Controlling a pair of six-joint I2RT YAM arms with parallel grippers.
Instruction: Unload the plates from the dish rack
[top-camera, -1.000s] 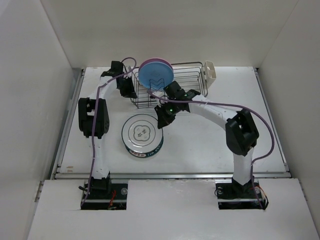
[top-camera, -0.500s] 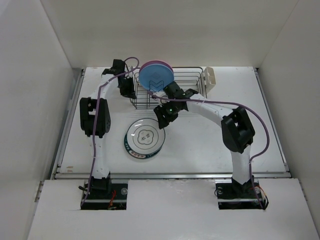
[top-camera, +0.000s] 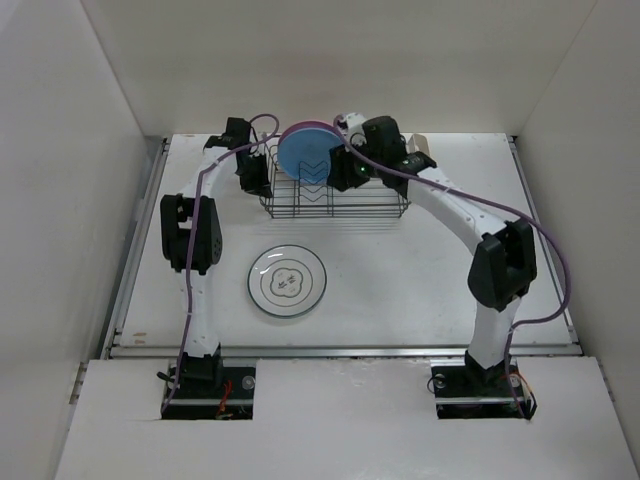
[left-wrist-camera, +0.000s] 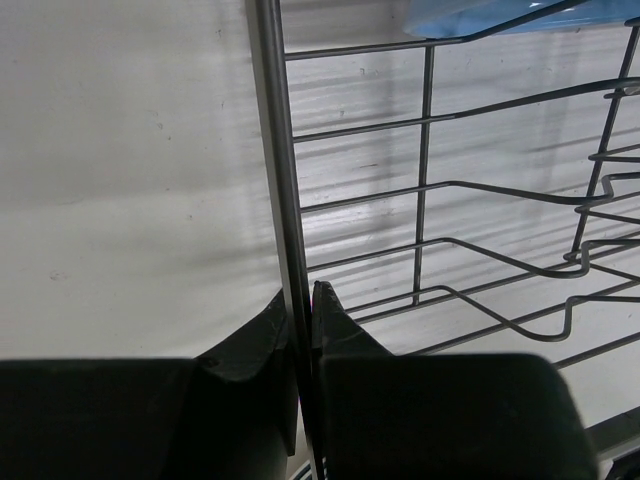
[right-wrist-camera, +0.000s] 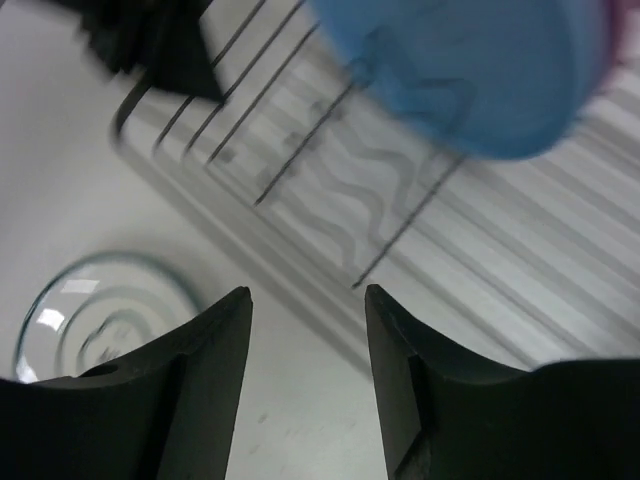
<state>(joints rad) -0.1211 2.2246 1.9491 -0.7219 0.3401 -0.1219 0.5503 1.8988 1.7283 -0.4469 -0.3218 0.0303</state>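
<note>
I should move my right gripper outward onto the blue plate's cup-side rim (top-camera: 336, 141) (right-wrist-camera: 567, 115) and tilt its fingers toward the back wall, because that rim is farther out than my gripper.
The black wire dish rack (top-camera: 370, 200) stands at the back of the table. A blue plate (top-camera: 309, 153) stands upright at its left end, with a pink plate (top-camera: 318, 125) right behind it. My left gripper (top-camera: 254, 174) is shut on the upright wire at the rack's left end (left-wrist-camera: 283, 200). My right gripper (top-camera: 338, 172) is open and empty above the rack, just right of the blue plate (right-wrist-camera: 470, 70). The white plate with the dark flower outline (top-camera: 287, 281) lies on top of another plate in front of the rack and also shows in the right wrist view (right-wrist-camera: 95, 310).
A cream cutlery cup (top-camera: 425, 148) hangs on the rack's right end, partly hidden by my right arm. White walls close in the table at the back and on both sides. A raised lip (top-camera: 350, 348) runs along the near edge.
My right gripper lowered the flower plate onto another plate, let it go, and swung back up over the rack beside the blue plate. The left gripper stayed on the rack.
</note>
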